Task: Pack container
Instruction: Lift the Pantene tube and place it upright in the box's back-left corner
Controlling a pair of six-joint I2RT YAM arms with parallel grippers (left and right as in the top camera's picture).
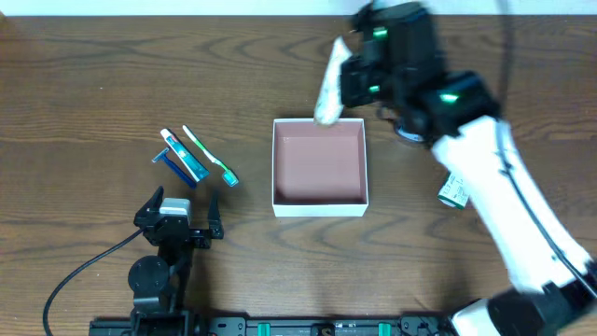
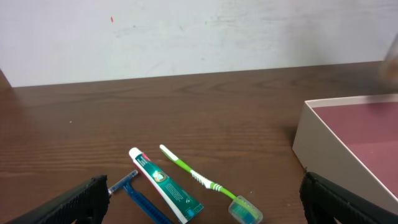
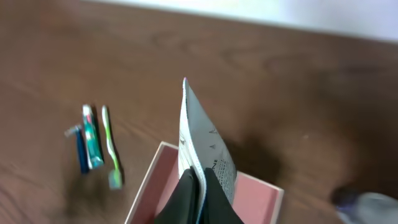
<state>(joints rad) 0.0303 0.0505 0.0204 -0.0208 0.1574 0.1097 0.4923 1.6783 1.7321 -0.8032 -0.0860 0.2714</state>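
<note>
I need to swing my right gripper toward the toothbrush and down to release the white tube in the box's empty far corner (image 1: 286, 133) (image 3: 164, 159), which is below it on that side.
The container (image 1: 319, 203) is a square white-walled box with a pinkish-brown inside, at the table's middle; it also shows in the left wrist view (image 2: 323, 140) and the right wrist view (image 3: 146, 190). My right gripper (image 1: 350, 79) is shut on a white tube (image 1: 329, 84) with printed text (image 3: 199, 137), held above the box's far edge. My left gripper (image 1: 182, 213) is open and empty, near a toothpaste tube (image 2: 165, 183), a green toothbrush (image 2: 199, 177) and a blue razor (image 2: 140, 199) lying left of the box.
A small white-and-green packet (image 1: 453, 191) lies right of the box. A dark round object (image 1: 407, 133) sits partly under the right arm. A blurred pale thing (image 3: 367, 202) lies at the right in the right wrist view. A cable runs at the front left.
</note>
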